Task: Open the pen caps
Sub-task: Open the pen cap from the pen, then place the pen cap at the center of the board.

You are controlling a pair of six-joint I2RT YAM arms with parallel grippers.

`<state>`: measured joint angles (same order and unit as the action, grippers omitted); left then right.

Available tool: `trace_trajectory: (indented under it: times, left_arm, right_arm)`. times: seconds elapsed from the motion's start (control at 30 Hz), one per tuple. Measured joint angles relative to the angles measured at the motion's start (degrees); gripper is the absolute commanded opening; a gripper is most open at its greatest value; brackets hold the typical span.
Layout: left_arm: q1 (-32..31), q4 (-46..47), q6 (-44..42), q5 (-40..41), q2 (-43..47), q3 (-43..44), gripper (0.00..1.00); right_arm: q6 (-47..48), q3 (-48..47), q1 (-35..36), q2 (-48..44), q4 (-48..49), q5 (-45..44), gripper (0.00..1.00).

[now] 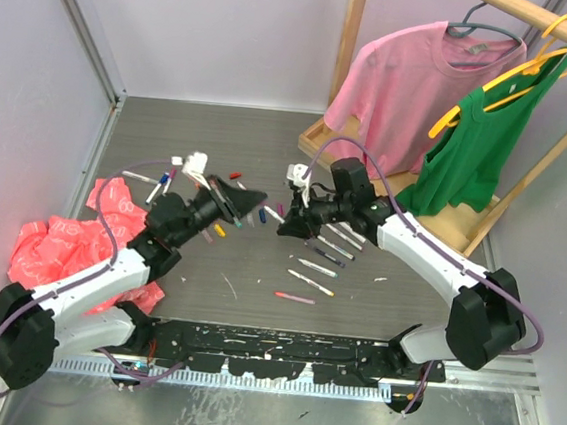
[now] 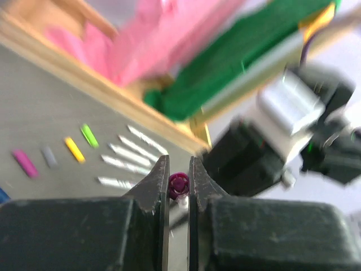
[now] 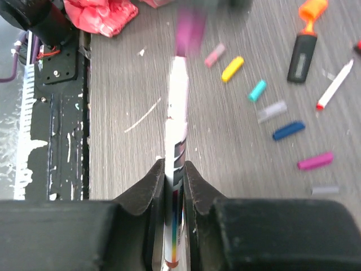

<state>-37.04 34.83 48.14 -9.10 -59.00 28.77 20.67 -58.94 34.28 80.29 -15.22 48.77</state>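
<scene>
My left gripper will next swing outward, go down and let go of the magenta cap on the bare tabletop [image 1: 252,168] beside the red cap, which lies outward and below.
In the top view my two grippers meet above the middle of the table, the left gripper [image 1: 252,205] facing the right gripper [image 1: 287,225]. The left wrist view shows my left gripper [image 2: 179,169] shut on the magenta pen cap [image 2: 179,185], seen end-on between the jaws. My right gripper [image 3: 174,169] is shut on the white barrel of the same pen [image 3: 177,101]. Its magenta cap [image 3: 189,31] is blurred at the far end. Loose pen caps lie on the table: yellow [image 3: 232,68], cyan [image 3: 257,90], blue [image 3: 289,130] and magenta [image 3: 315,161].
Several white pens [image 1: 325,252] lie right of centre. A thick orange-black marker [image 3: 304,48] lies near the loose caps. A crumpled red bag [image 1: 70,242] sits at the left. A wooden rack with a pink shirt [image 1: 416,85] and a green top [image 1: 481,141] stands back right.
</scene>
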Motion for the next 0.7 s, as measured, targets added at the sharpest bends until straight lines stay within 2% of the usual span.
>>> trace_trajectory:
  times: [0.2,0.43,0.7]
  left_arm:
    - [11.89,0.42,0.52,3.58,0.26,7.89,0.0]
    - [13.88,-0.48,2.27,4.35,-0.48,10.45,0.0]
    - [15.93,-6.91,3.54,2.08,-7.06,12.94,0.0]
  right_arm:
    - [0.35,0.66,-0.55,0.46,-6.49,-0.33,0.01]
    - [0.66,0.7,-0.13,0.72,-8.96,-0.28,0.01]
    - [1.46,0.7,-0.79,0.7,-9.35,-1.05,0.01]
